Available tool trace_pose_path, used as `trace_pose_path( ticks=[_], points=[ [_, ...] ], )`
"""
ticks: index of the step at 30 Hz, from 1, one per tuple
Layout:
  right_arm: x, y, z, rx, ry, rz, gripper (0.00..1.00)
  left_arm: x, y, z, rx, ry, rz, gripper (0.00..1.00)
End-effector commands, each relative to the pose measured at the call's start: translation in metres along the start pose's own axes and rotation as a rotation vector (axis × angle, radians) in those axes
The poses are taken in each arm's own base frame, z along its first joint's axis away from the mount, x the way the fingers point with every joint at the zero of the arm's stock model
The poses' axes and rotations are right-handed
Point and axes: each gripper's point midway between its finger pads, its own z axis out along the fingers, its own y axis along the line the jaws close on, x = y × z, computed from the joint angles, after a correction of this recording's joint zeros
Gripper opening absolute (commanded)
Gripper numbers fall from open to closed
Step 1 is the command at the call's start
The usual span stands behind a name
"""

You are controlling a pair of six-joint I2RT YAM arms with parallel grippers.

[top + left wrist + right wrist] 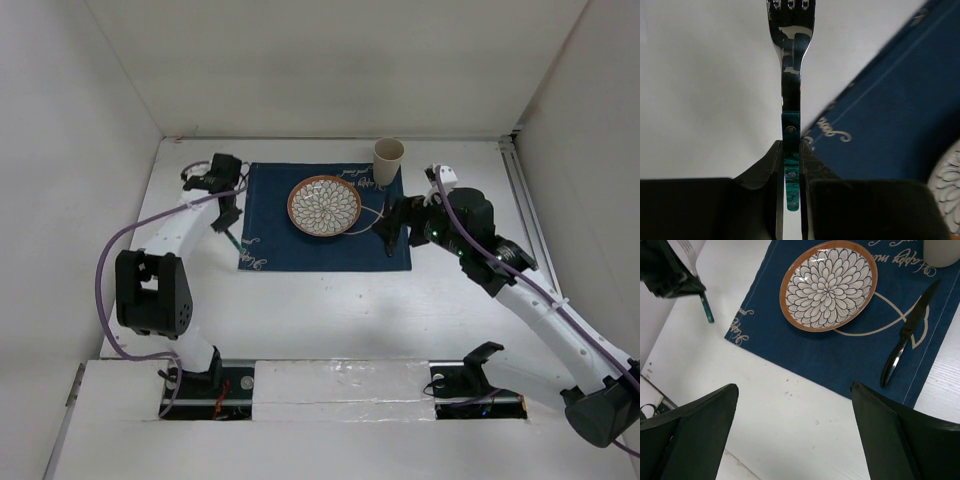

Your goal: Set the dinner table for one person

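My left gripper should turn the fork (790, 75) along the mat's edge next. Then it should lower it onto the mat.
The white dinner table (330, 310) carries a dark blue placemat (300, 250) with a flower-patterned plate (324, 206) on it. My left gripper (229, 214) hovers by the mat's left edge, shut on the green handle of a fork (790, 75), tines pointing away over the bare table (700, 90). A black-handled knife (905, 340) lies on the mat's right side, right of the plate (827, 285). My right gripper (794, 390) is open and empty, above the mat's near right part (398, 225). A beige cup (388, 160) stands at the mat's far right corner.
White walls enclose the table on the left, back and right. A raised white ledge (330, 385) with the arm bases runs along the near edge. The left gripper (667, 267) and fork handle (706, 307) show in the right wrist view.
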Motion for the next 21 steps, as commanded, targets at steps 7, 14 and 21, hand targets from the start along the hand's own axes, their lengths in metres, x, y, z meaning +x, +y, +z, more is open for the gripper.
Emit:
trace_pose_path(
  ticks=[7, 14, 21],
  points=[
    [-0.018, -0.003, 0.011, 0.028, -0.048, -0.057, 1.0, -0.012, -0.084, -0.033, 0.171, -0.033, 0.472, 0.0],
    [-0.014, -0.008, 0.013, 0.045, -0.033, -0.078, 1.0, 0.003, -0.117, -0.012, 0.254, 0.029, 0.611, 0.0],
    [-0.012, -0.015, 0.018, 0.075, -0.025, -0.076, 1.0, 0.022, -0.124, 0.013, 0.262, 0.09, 0.68, 0.0]
  ],
)
